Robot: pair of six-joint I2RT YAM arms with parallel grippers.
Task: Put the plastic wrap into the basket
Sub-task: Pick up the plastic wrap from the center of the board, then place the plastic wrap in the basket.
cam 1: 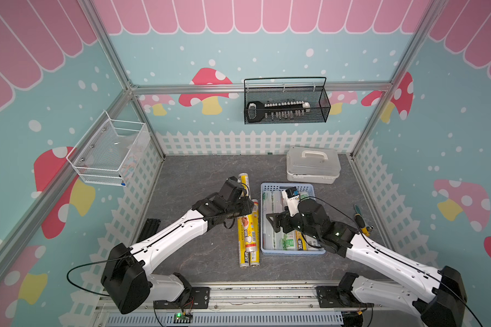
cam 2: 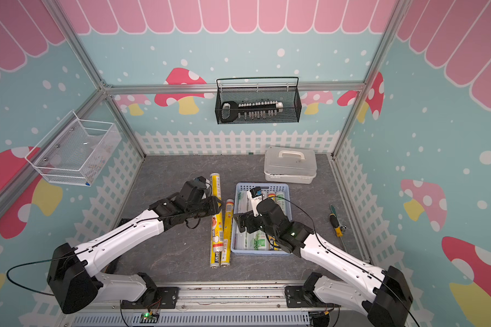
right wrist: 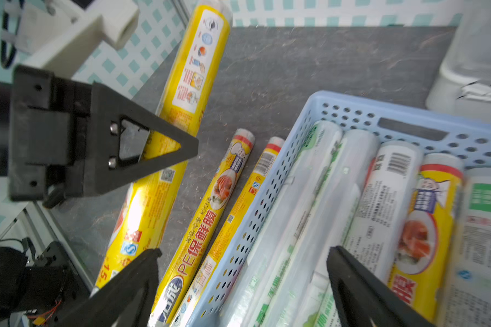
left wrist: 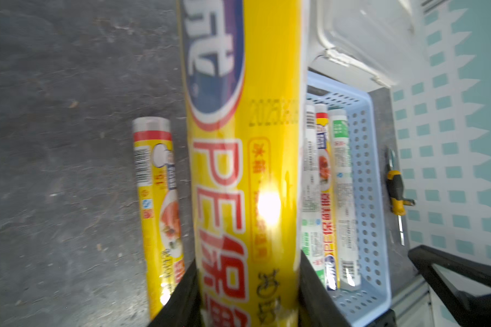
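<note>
The long roll in my left gripper still hangs outside, so I need to move it across the basket's side next, then down onto the yellow roll inside to release.
My left gripper [cam 1: 245, 209] [left wrist: 247, 260] is shut on a long yellow roll of plastic wrap [cam 1: 243, 181] [left wrist: 238, 141] [right wrist: 193, 70], held lifted just left of the basket. Two more yellow rolls [cam 1: 255, 226] [right wrist: 219, 198] lie on the table under it, along the basket's left wall. The light-blue perforated basket [cam 1: 289, 185] [left wrist: 366, 170] [right wrist: 352, 113] holds several rolls, clear-white with green labels [cam 1: 270, 198] [right wrist: 318, 181] and yellow [right wrist: 431, 215]. My right gripper [cam 1: 275, 223] [right wrist: 243, 254] hangs open over the basket's left side, holding nothing.
A white lidded box [cam 1: 312, 164] stands behind the basket. A yellow-handled screwdriver [cam 1: 362, 220] lies to the basket's right by the fence wall. A black wire basket [cam 1: 285, 102] hangs on the back wall and a white one [cam 1: 111, 153] on the left wall.
</note>
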